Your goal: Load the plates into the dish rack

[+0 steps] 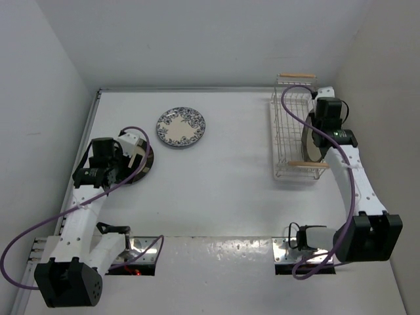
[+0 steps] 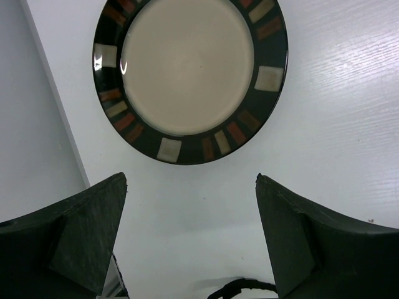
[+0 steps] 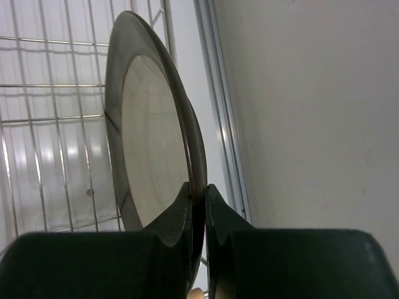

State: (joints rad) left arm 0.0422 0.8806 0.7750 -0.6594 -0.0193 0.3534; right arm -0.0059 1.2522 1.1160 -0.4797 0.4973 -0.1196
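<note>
The dark-rimmed plate's wall-side rim (image 2: 106,87) is below, left in the wrist view, so my left gripper should next swing toward the wall, turn and lower onto it.
A dark-rimmed, cream-centred plate (image 2: 190,75) lies flat on the white table at the left (image 1: 143,174). My left gripper (image 2: 191,180) is open and empty, hovering just short of its near rim (image 1: 138,161). The white plate with blue floral pattern (image 1: 180,127) lies flat further back. My right gripper (image 3: 198,190) is shut on the rim of the second dark-rimmed plate (image 3: 149,143), holding it on edge inside the white wire dish rack (image 3: 56,118) at the far right (image 1: 285,125). In the top view this plate (image 1: 307,146) shows as a dark arc beside the right gripper (image 1: 319,141).
The rack has wooden handle bars at its far end (image 1: 296,75) and near end (image 1: 307,163). White walls close in the table on the left, back and right; the rack stands close to the right wall. Purple cables loop off both arms.
</note>
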